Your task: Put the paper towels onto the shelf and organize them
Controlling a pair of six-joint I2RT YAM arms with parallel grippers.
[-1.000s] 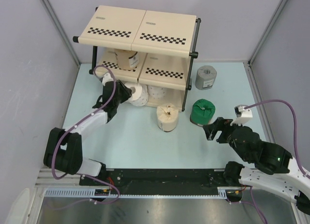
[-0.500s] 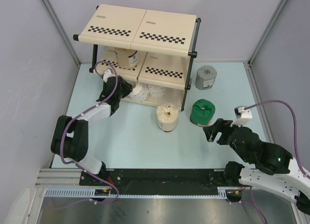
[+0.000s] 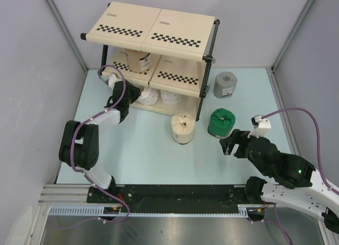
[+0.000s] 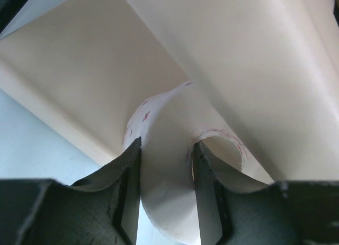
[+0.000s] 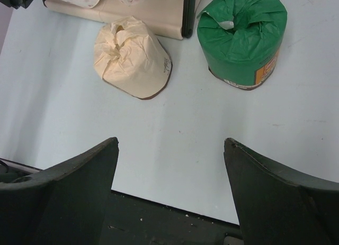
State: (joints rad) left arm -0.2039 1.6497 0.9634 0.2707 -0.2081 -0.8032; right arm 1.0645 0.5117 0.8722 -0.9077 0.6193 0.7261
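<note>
My left gripper still has to push the white roll outward, deeper onto the bottom level [image 3: 143, 106] [image 4: 95, 65] under the beige panel, and let go of it. The roll still sticks out past the shelf's front edge.
The shelf [image 3: 151, 30] stands at the back of the table. My left gripper [image 3: 128, 94] reaches into its bottom tier and is shut on the wall of a white paper towel roll [image 3: 149, 95]. In the left wrist view that roll [image 4: 169, 202] fills the gap of the left gripper [image 4: 167, 150], under a beige panel [image 4: 95, 70]. A second white roll [image 3: 170, 97] lies beside it. One tan roll [image 3: 139, 61] sits on the middle tier. Another tan roll [image 3: 183, 127], a green roll [image 3: 221, 122] and a grey roll [image 3: 225, 84] stand on the table. My right gripper [image 3: 228, 144] hangs open near the green roll, holding nothing.
The right wrist view shows the tan roll [image 5: 132, 57] and the green roll [image 5: 241, 38] ahead of the open right gripper [image 5: 170, 144], with the shelf's black post [image 5: 186, 15] between them. Grey walls close in the table on both sides and behind.
My left arm has pushed the white roll from in front of the shelf back into the bottom tier. The right gripper has drifted slightly left.
</note>
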